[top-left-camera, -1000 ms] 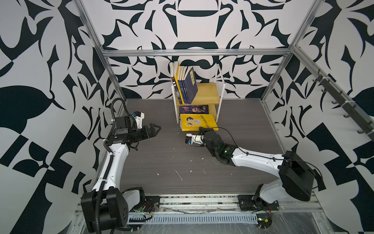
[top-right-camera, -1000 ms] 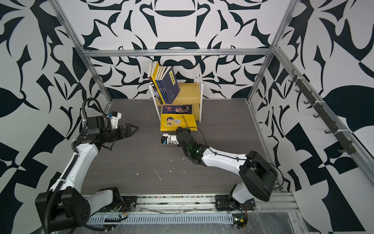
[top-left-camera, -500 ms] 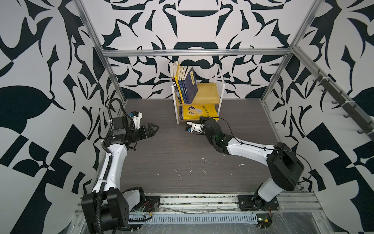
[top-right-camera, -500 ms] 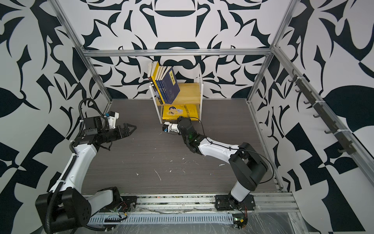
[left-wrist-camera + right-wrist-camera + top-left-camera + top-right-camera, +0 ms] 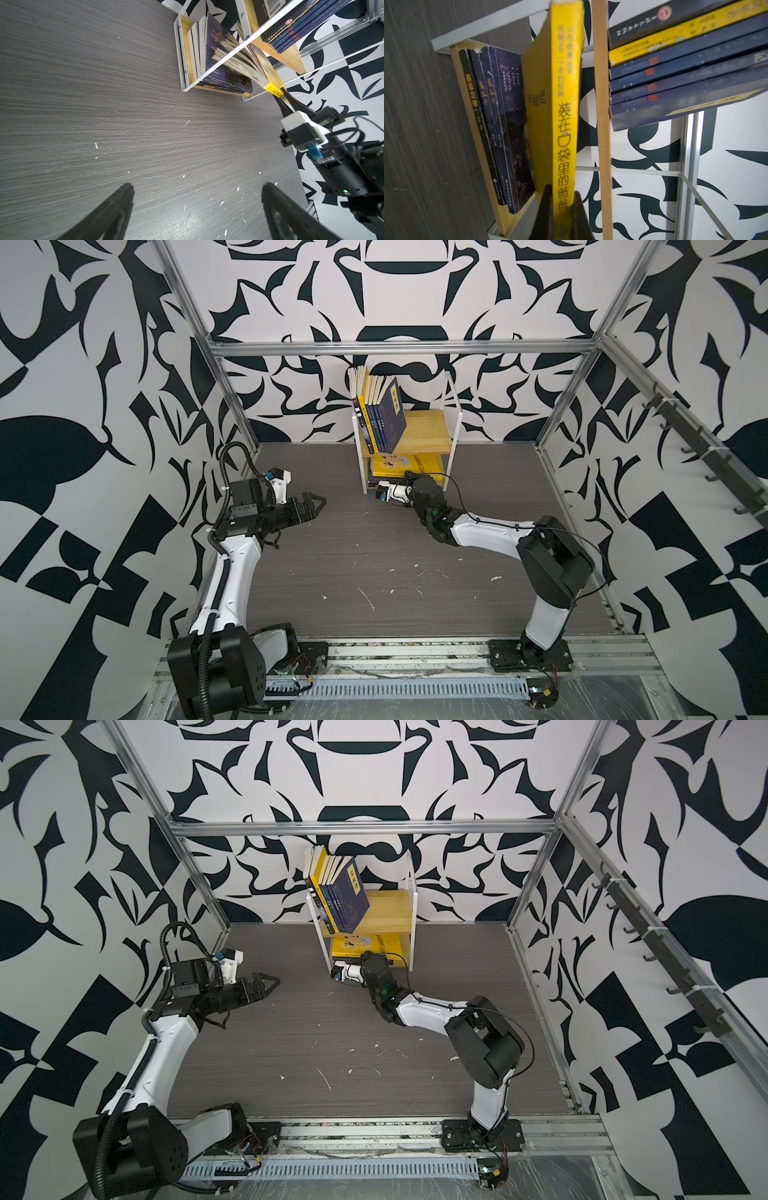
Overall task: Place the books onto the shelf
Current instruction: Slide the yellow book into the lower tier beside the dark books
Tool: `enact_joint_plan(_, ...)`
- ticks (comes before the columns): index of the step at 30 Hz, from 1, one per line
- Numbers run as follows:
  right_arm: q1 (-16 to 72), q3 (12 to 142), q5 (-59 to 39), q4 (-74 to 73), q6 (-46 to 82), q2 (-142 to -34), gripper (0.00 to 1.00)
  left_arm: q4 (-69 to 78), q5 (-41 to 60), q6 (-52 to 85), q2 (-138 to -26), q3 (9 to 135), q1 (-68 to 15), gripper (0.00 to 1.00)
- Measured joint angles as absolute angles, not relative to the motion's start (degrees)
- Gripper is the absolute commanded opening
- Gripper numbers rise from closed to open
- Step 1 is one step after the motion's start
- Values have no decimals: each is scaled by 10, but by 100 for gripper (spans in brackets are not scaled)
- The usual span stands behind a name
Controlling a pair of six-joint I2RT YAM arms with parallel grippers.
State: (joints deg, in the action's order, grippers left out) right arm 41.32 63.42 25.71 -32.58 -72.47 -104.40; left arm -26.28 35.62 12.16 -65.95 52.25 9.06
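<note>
My right gripper should next go down toward the stack of the navy books lying in the shelf's lower level (image 5: 511, 116) and let go of the yellow book's spine, as the yellow book still hangs above them.
The shelf (image 5: 428, 429) (image 5: 388, 912) stands at the back of the floor. Several navy books and a yellow one (image 5: 384, 414) (image 5: 345, 896) lean on its upper tier. My right gripper (image 5: 561, 191) (image 5: 409, 477) (image 5: 366, 955) is shut on the spine of a yellow book (image 5: 564, 104) (image 5: 399, 464) (image 5: 268, 83). That book sits inside the lower tier, its pages fanning open, beside navy books (image 5: 500, 108). My left gripper (image 5: 196, 187) (image 5: 318, 502) (image 5: 270, 982) hangs open and empty over the floor, well left of the shelf.
Dark wood-grain floor (image 5: 374, 556) with white specks, walled by patterned panels and aluminium posts (image 5: 232, 398). The shelf's thin white frame (image 5: 180, 62) and upper board edge (image 5: 601, 104) lie close to the held book. Hooks (image 5: 706, 456) line the right wall.
My right gripper has carried the yellow book from just in front of the shelf back into the lower tier. The left arm has drawn slightly left and stayed open.
</note>
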Motion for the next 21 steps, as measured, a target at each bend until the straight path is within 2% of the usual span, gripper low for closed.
enact_joint_plan(10,411,636,242,-329,-722,-1091,0,-259,360,124,-660,521,95,100)
enact_joint_plan(21,391,689,199,-219,-687,-1122,0,-257,360,124,-661,521,96,100)
